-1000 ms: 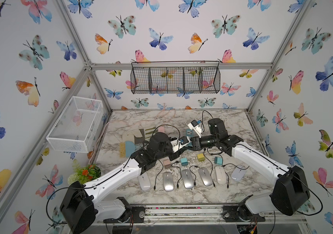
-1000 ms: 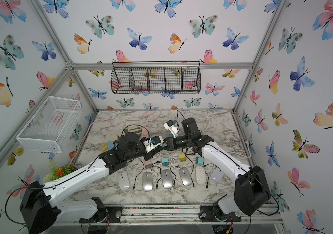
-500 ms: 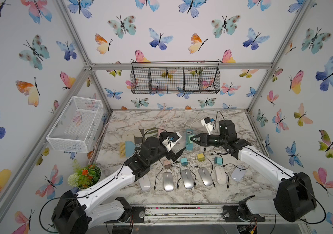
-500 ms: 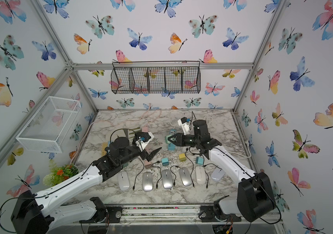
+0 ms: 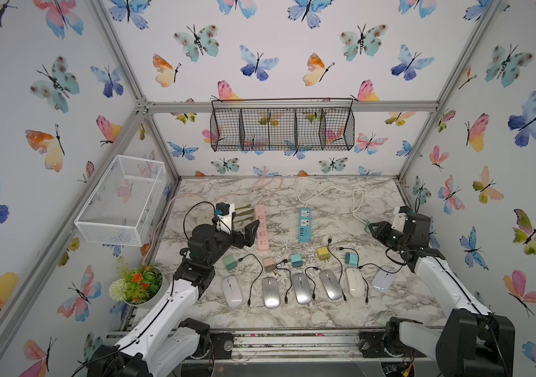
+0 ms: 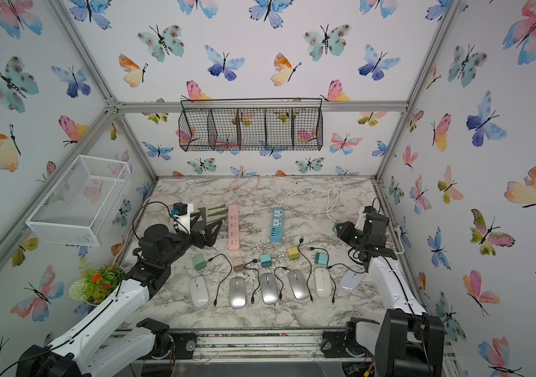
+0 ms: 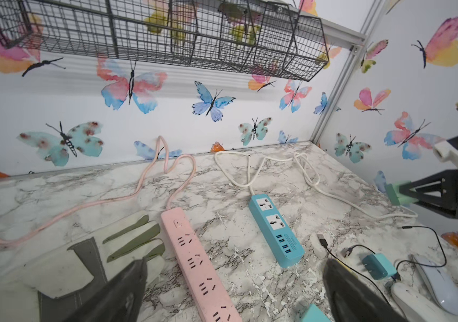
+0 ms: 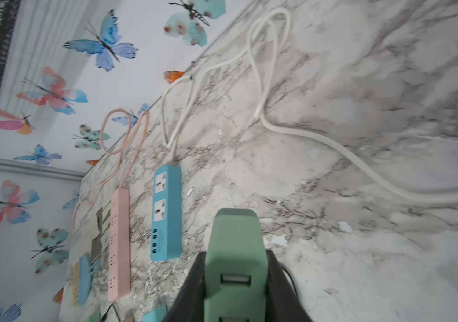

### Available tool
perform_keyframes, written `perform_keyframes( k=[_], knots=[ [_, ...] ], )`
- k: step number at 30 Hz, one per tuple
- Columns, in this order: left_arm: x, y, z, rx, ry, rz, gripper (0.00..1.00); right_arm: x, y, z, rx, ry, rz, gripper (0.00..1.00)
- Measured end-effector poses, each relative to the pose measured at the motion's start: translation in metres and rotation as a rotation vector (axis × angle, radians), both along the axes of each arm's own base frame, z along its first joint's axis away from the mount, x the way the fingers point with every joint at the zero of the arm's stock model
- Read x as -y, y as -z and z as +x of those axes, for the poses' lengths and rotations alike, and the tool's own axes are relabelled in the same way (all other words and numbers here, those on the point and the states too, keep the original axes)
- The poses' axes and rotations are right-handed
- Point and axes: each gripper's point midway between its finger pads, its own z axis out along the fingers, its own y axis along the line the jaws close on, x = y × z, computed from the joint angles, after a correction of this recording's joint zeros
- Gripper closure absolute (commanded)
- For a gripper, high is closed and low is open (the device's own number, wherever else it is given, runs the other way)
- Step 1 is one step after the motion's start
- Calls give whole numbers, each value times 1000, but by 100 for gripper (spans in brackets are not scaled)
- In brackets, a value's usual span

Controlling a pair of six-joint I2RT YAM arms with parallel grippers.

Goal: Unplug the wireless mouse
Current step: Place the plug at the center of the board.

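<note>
I will next move my right gripper down and back to release the adapter on the tabletop behind the lavender mouse (image 5: 384, 279), because that spot is below and back of my gripper.
Several wireless mice lie in a row near the table's front, from a white mouse (image 5: 231, 290) to a lavender mouse (image 5: 384, 279) (image 7: 439, 284). Behind them stand small charger blocks with black cables, among them a yellow charger (image 5: 323, 253). My right gripper (image 5: 371, 227) (image 6: 338, 228) (image 8: 236, 255) hangs at the far right, shut on a green USB adapter (image 8: 234, 237) (image 7: 395, 193). The adapter's visible ports are empty. My left gripper (image 5: 247, 233) (image 6: 207, 233) (image 7: 236, 263) is open and holds nothing, high beside the pink power strip (image 5: 261, 227) (image 7: 197, 262).
A blue power strip (image 5: 305, 225) (image 8: 166, 212) lies mid-table, its white cord (image 5: 354, 196) looping to the back right. A work glove (image 7: 96, 251) lies left of the pink strip. A potted plant (image 5: 137, 285) stands front left. Wire baskets hang on the left wall (image 5: 123, 199) and back wall (image 5: 283, 129).
The two grippers were close together over the table's middle. The left one has opened and drawn back to the left. The right one has swung to the far right with the green adapter.
</note>
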Motion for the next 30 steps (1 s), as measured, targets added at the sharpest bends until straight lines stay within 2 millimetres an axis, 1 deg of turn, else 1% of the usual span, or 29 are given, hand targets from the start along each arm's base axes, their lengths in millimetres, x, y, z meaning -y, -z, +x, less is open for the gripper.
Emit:
perform_keyframes(
  k=[1, 3, 11, 14, 17, 19, 21, 24, 27, 29, 30],
  knots=[
    [-1, 2, 0, -16, -7, -10, 2, 5, 8, -3, -21, 22, -11, 99],
    [-3, 5, 0, -39, -19, -19, 2, 10, 20, -6, -53, 41, -23, 99],
    [-11, 10, -4, -74, -65, -32, 2, 15, 66, -22, -176, 72, -42, 95],
    [-13, 14, -4, -90, -76, -24, 2, 16, 76, -25, -204, 75, -42, 91],
    [-15, 15, -4, -93, -87, -20, 2, 17, 82, -29, -215, 80, -40, 78],
    [-17, 14, -5, -89, -95, -20, 2, 17, 87, -32, -224, 85, -41, 63],
    [-19, 14, -5, -85, -108, -19, 2, 18, 87, -34, -222, 92, -43, 50],
    [-21, 17, -6, -94, -113, -12, 2, 22, 86, -34, -218, 111, -51, 40],
    [-23, 20, -5, -100, -119, 0, 2, 28, 79, -33, -198, 141, -69, 29],
    [-28, 22, -4, -106, -133, 8, 2, 33, 69, -33, -169, 161, -90, 21],
    [-32, 23, -3, -109, -144, 10, 2, 35, 62, -33, -146, 170, -100, 16]
  ],
)
